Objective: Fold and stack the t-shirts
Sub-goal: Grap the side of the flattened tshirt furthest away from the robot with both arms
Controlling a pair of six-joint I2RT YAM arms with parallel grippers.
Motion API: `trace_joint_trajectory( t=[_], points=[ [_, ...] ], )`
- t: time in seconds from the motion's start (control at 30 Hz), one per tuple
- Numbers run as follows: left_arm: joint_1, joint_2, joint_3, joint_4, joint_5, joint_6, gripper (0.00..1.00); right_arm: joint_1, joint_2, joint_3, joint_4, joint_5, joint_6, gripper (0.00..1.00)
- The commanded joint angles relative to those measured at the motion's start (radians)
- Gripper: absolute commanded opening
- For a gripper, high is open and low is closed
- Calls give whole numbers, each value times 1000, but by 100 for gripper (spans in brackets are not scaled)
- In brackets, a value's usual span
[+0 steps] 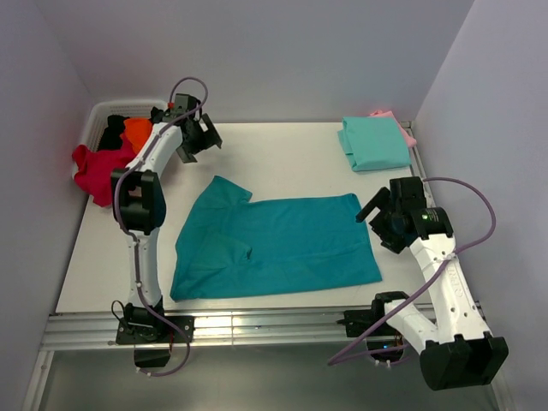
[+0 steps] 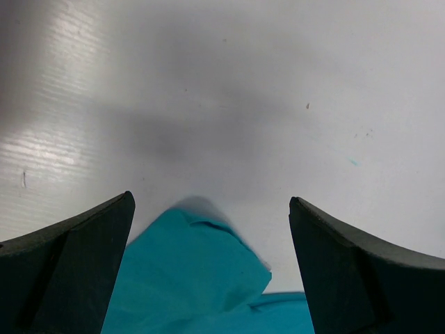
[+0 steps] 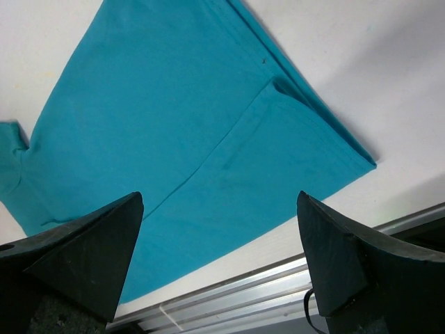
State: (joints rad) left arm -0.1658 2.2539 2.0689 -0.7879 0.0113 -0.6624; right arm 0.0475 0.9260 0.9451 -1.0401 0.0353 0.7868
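Note:
I will next bring my left gripper back and down onto the sleeve's far corner (image 1: 217, 179) (image 2: 176, 214) to pinch it, since it lies below the gripper and nearer my base.
A deep teal-blue t-shirt (image 1: 274, 244) lies spread on the table's middle, folded lengthwise with one sleeve sticking up at the far left. My left gripper (image 1: 199, 137) is open and empty, held above the table beyond that sleeve (image 2: 195, 278). My right gripper (image 1: 381, 214) is open and empty, above the shirt's right edge (image 3: 208, 132). A folded mint-green t-shirt (image 1: 374, 142) lies at the far right on a pink one (image 1: 402, 127). Crimson (image 1: 98, 169), orange (image 1: 135, 132) and black (image 1: 113, 128) shirts sit in the basket.
A white slotted basket (image 1: 103, 111) stands at the far left corner with shirts spilling over its side. The metal rail of the table's near edge (image 3: 278, 289) runs below the right gripper. Grey walls close in on three sides.

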Motion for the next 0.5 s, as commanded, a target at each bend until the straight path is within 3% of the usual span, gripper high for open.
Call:
trace_joint_trajectory(
  t=[0.0, 0.27, 0.47],
  points=[
    [-24, -10, 34, -48, 9, -48, 100, -5, -21, -6, -20, 49, -21, 98],
    [-109, -96, -176, -66, -42, -160, 99, -5, 13, -14, 11, 54, -8, 98],
    [-135, -65, -210, -53, -85, -195, 100, -5, 24, -29, 15, 49, -11, 98]
  ],
)
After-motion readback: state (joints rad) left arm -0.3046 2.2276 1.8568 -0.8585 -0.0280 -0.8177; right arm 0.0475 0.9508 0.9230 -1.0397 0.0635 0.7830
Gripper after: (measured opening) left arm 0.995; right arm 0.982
